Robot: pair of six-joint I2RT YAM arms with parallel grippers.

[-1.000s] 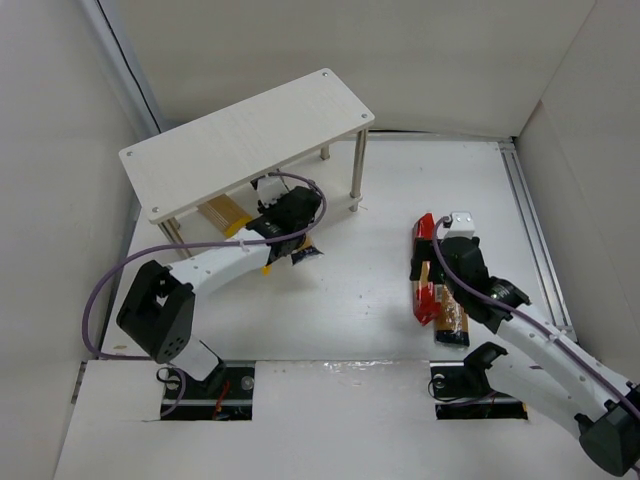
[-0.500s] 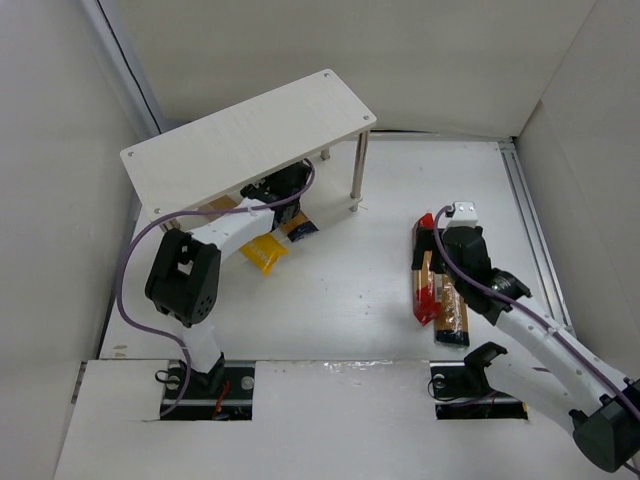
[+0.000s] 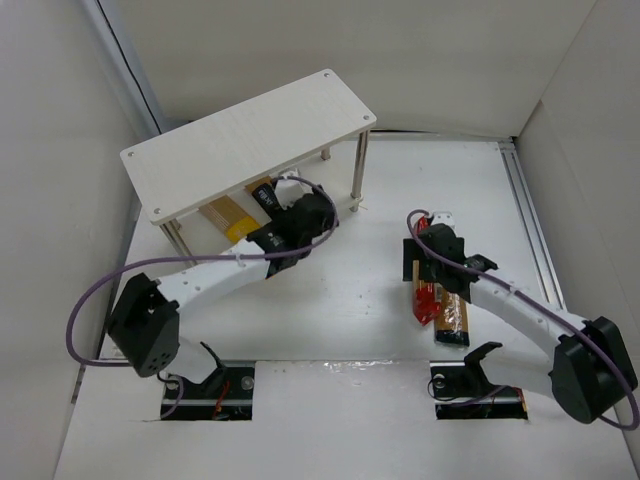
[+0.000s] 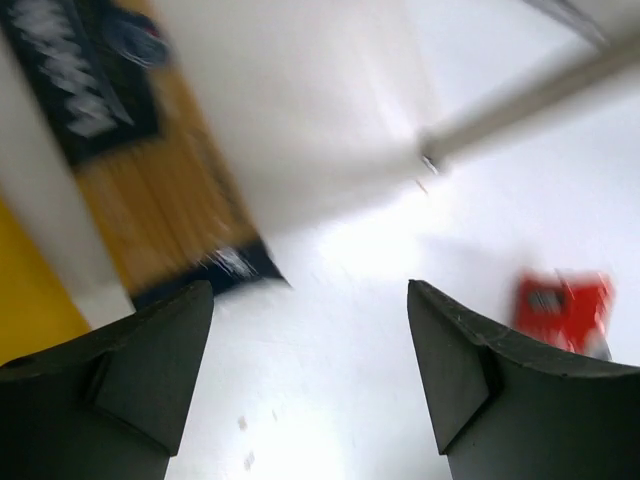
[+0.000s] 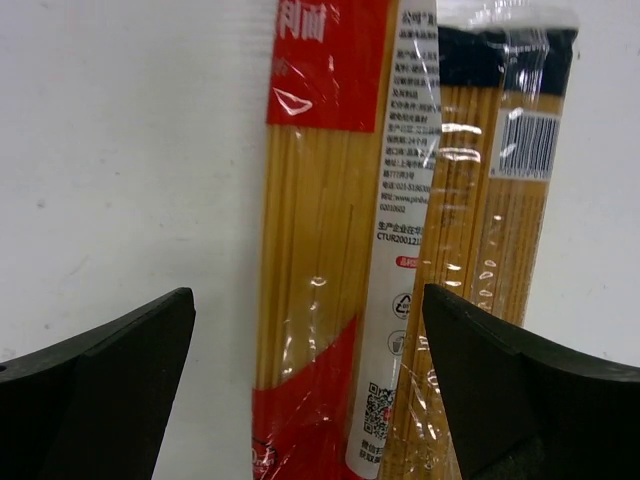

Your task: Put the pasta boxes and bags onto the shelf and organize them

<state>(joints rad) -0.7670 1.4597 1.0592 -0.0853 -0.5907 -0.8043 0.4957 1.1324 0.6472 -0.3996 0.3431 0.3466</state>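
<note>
The red-ended bag's clear middle is below and its narrow width fits between the open fingers, so my right gripper needs to lower them there next and close across it.
The shelf stands at the far left. Under its board lie a yellow-ended pack and a golden-brown pack with a dark label, side by side. My left gripper hangs open and empty just right of them. In its blurred wrist view, the golden-brown pack is ahead on the left. On the right, a red-ended clear bag and an orange-brown pack lie together. My right gripper hovers open over the red-ended bag, with the orange-brown pack beside it.
A silver shelf leg stands between the two arms, also seen in the left wrist view. Grey walls close in the table on the left, back and right. A metal rail runs along the right edge.
My left gripper has pushed the golden-brown pack under the shelf, opened, let it go and drawn back to the right. My right gripper has dropped closer over the red-ended bag.
</note>
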